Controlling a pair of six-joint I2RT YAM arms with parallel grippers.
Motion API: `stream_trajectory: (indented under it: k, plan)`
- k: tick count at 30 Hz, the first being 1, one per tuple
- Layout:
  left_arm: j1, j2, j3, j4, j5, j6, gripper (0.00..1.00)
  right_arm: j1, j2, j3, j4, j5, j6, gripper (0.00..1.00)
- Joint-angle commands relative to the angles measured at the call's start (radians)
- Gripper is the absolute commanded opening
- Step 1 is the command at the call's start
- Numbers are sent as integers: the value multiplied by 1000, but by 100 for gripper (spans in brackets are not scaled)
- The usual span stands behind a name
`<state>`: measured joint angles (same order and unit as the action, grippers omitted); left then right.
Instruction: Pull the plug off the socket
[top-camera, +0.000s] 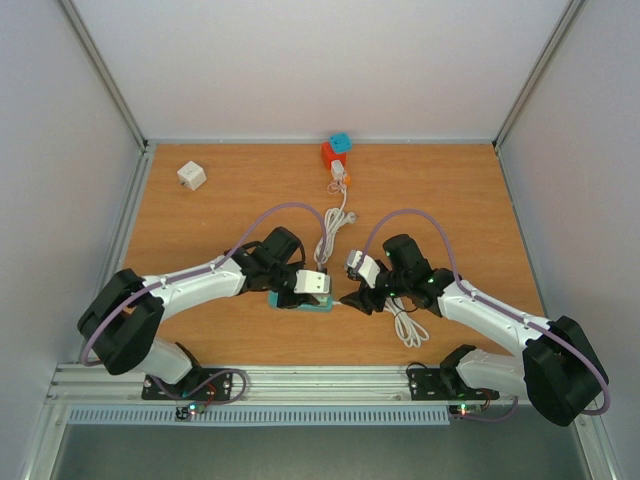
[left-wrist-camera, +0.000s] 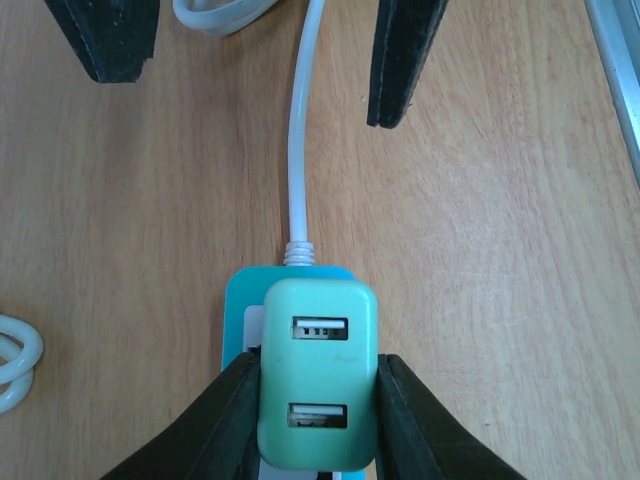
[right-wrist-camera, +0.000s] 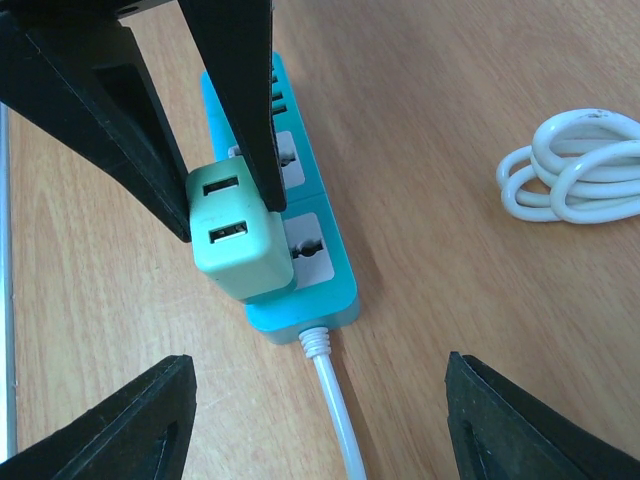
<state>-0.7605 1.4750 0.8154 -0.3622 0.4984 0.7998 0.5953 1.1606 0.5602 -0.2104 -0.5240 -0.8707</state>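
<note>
Next, my left gripper pulls up, swings outward and left in the top view, lowers and releases on bare tabletop by the white cube adapter (top-camera: 188, 203).
A mint-green USB plug (left-wrist-camera: 318, 385) sits on the end socket of a teal power strip (left-wrist-camera: 240, 300) lying on the wooden table. My left gripper (left-wrist-camera: 318, 420) is shut on the plug, one finger against each side. In the right wrist view the plug (right-wrist-camera: 240, 245) sits on the strip (right-wrist-camera: 320, 275) between the left fingers (right-wrist-camera: 240, 90). My right gripper (right-wrist-camera: 318, 420) is open and empty, straddling the strip's white cable (right-wrist-camera: 335, 400) just past the strip's end. In the top view both grippers, left (top-camera: 297, 297) and right (top-camera: 355, 298), meet at the strip (top-camera: 312, 306).
A coiled white cable (right-wrist-camera: 575, 175) lies right of the strip, also seen in the top view (top-camera: 405, 325). Another cable bundle (top-camera: 330, 235) runs back to a red and blue cube socket (top-camera: 336, 152). A white cube adapter (top-camera: 191, 176) sits at the far left.
</note>
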Motion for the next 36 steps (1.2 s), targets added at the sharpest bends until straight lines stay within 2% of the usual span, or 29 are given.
stream_trajectory:
  k: [1, 15, 21, 23, 25, 31, 36]
  plan:
    - [8, -33, 17, 13, 29, -5, 26, -2, 8, 7, 0, -13, 9, 69]
    - [60, -89, 45, -70, 96, -12, 26, -3, 10, 8, -3, -16, 6, 70]
    - [172, -142, 63, -96, 154, -53, 26, -2, 7, 12, -2, -12, 9, 73]
    - [210, -163, 64, -97, 169, -69, 26, -3, 2, 15, -1, -11, 16, 82]
    - [259, -188, 64, -94, 187, -94, 26, -3, -4, 18, 0, -8, 20, 85]
    - [441, -222, 82, -89, 257, -155, 26, -2, -13, 36, 5, -4, 31, 87]
    - [602, -187, 134, -99, 323, -199, 26, -2, -8, 78, -13, 4, 33, 88]
